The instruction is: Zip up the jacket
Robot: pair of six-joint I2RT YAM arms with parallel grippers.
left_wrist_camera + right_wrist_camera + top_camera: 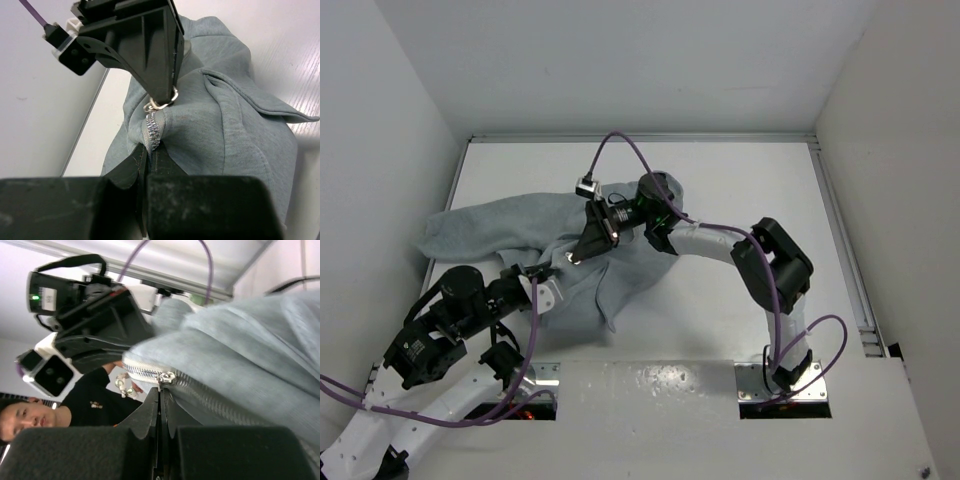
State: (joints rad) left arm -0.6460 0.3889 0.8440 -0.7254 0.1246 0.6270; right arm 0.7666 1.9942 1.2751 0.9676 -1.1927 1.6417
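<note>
My left gripper shifts left in the top view next, holding the zipper's lower end (153,143) back, because my right gripper pinches the zipper's pull just above.
The light grey jacket (510,228) lies bunched on the white table at left centre. My left gripper (149,148) is shut on the jacket's bottom edge at the lower end of the zipper (152,127). In the top view the left gripper (550,275) sits at the jacket's near edge. My right gripper (162,390) is shut on the metal zipper pull (166,378), a short way above the left fingers. It also shows in the left wrist view (162,95), pinching the pull ring (161,104), and in the top view (579,257). The zipper teeth (215,402) behind the slider are closed.
White walls stand close on the left (380,150) and right (910,150). A metal rail (640,138) runs along the table's back edge. Purple cables (640,155) loop over the right arm. A person (30,417) shows beyond the table in the right wrist view.
</note>
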